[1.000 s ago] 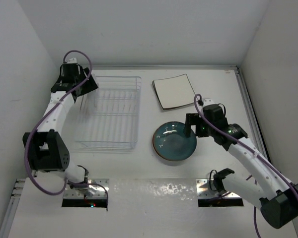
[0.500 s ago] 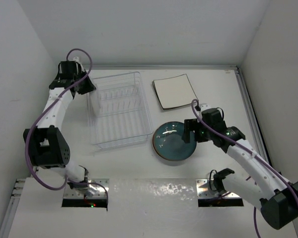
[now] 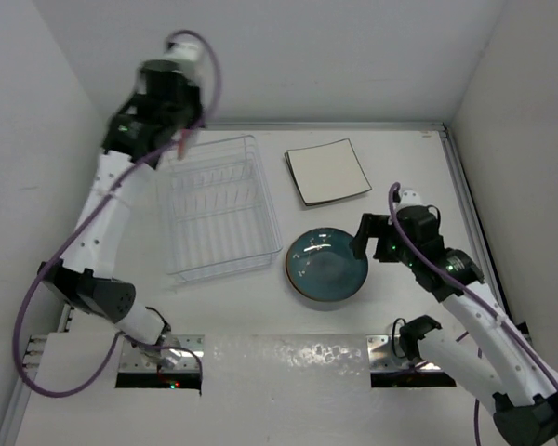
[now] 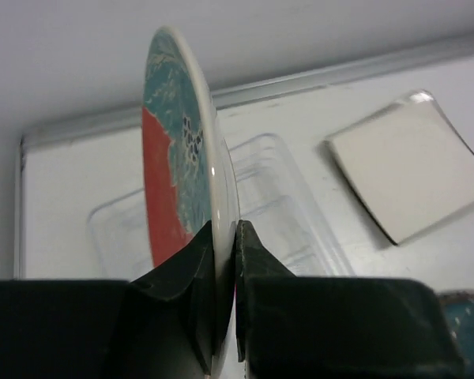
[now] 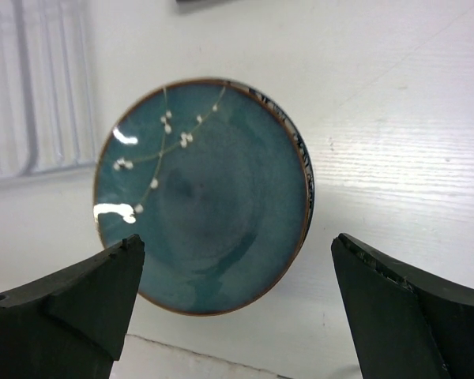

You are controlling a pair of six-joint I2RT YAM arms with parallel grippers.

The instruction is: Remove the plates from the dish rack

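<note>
The robot's left gripper holds the red plate up high, so the right gripper will next go up from above the teal plate (image 5: 201, 193) and close on the red plate's free rim.
My left gripper (image 4: 225, 229) is shut on the rim of a round plate (image 4: 178, 150), red with teal flowers, and holds it upright and edge-on. In the top view that gripper (image 3: 174, 130) hangs blurred in the air above the far left corner of the clear dish rack (image 3: 219, 209). The same rack (image 4: 280, 193) lies below the plate in the left wrist view. A cream square plate (image 3: 327, 172) lies flat to the right of the rack. My right gripper (image 5: 237, 253) stands wide open above a round teal plate (image 5: 201, 193), touching nothing.
The teal plate (image 3: 327, 265) lies on the table right of the rack, with a blue-patterned rim (image 5: 306, 170) showing under its right edge. White walls close in the back and both sides. A metal rail (image 3: 465, 186) runs along the right edge.
My left gripper has shut on the red and teal plate and lifted it up out of the rack. The rack has swung askew. My right gripper has drawn back a little to the right.
</note>
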